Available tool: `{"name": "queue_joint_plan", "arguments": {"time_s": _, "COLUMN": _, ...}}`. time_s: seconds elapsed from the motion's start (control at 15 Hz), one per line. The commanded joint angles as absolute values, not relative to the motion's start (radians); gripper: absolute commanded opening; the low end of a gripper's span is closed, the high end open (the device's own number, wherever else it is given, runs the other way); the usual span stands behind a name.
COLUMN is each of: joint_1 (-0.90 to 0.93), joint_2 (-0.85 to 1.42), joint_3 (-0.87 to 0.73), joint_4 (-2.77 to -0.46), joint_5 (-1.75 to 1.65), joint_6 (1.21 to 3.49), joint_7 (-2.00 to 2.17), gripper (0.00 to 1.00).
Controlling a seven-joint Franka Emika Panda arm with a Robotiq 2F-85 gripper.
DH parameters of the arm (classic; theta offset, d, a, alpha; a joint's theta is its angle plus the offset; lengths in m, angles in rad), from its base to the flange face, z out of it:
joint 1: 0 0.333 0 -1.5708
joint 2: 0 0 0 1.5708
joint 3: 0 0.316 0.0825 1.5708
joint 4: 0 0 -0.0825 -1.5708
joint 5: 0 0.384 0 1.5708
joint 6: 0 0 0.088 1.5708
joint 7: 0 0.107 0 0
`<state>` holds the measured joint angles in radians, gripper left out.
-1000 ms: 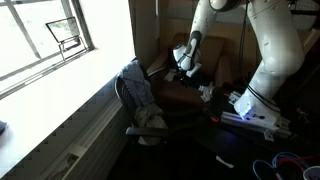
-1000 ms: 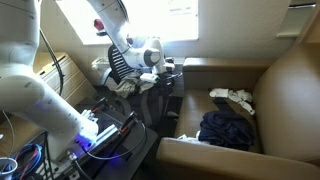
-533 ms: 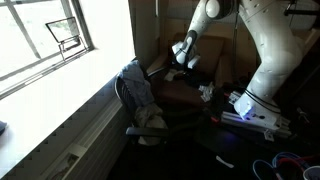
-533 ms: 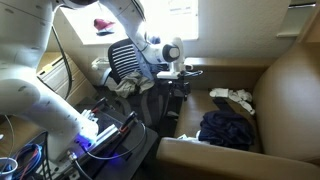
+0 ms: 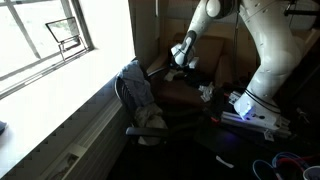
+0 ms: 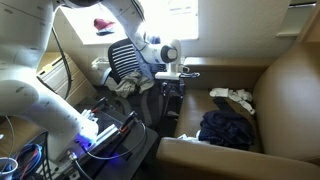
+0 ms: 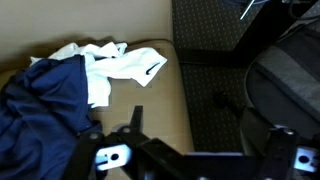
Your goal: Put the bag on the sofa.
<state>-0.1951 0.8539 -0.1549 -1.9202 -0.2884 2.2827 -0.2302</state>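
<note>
The open fingers are above the seat's edge, so the robot's gripper will next go toward the right in the wrist view and down onto the bag's edge by the sofa (image 7: pixel 259 106).
The brown sofa (image 6: pixel 285 95) has a dark blue garment (image 6: pixel 225 128) and a white cloth (image 6: pixel 232 97) on its seat. It also shows in the wrist view (image 7: pixel 150 25) and dimly in an exterior view (image 5: pixel 175 95). A black soft shape, apparently the bag (image 6: pixel 170 103), stands off the seat, in front of its front edge. In the wrist view it fills the right side (image 7: pixel 210 50). My gripper (image 6: pixel 172 78) hovers above the seat's front edge and the bag. Its fingers (image 7: pixel 190 112) are spread and hold nothing. It also shows in an exterior view (image 5: pixel 183 55).
A swivel chair (image 6: pixel 125 62) draped with grey cloth (image 5: pixel 135 85) stands close in front of the sofa. The robot base and cables (image 6: pixel 95 130) lie on a dark table top beside it. A bright window and sill (image 5: pixel 60 60) run along one side.
Since a second ago my gripper has moved away from the swivel chair toward the sofa. Over the last half second it has moved a little back toward the chair.
</note>
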Motion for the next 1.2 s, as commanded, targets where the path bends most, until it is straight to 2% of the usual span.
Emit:
{"name": "queue_joint_plan", "arguments": {"time_s": 0.0, "joint_1": -0.183, "joint_2": 0.876, "joint_3": -0.113, "joint_4": -1.960, "joint_5": -0.335, "joint_6": 2.334, "joint_7": -0.336, "gripper": 1.00}}
{"name": "queue_joint_plan", "arguments": {"time_s": 0.33, "joint_1": -0.082, "joint_2": 0.921, "joint_3": -0.125, "joint_4": -2.081, "joint_5": -0.494, "joint_6": 2.557, "joint_7": -0.334, "gripper": 1.00}}
{"name": "queue_joint_plan", "arguments": {"time_s": 0.67, "joint_1": -0.063, "joint_2": 0.947, "joint_3": -0.115, "joint_4": -2.052, "joint_5": -0.491, "joint_6": 2.538, "joint_7": -0.341, "gripper": 1.00}}
{"name": "queue_joint_plan", "arguments": {"time_s": 1.13, "joint_1": -0.203, "joint_2": 1.065, "joint_3": -0.020, "joint_4": -2.052, "joint_5": -0.360, "joint_6": 2.614, "joint_7": -0.427, "gripper": 1.00}}
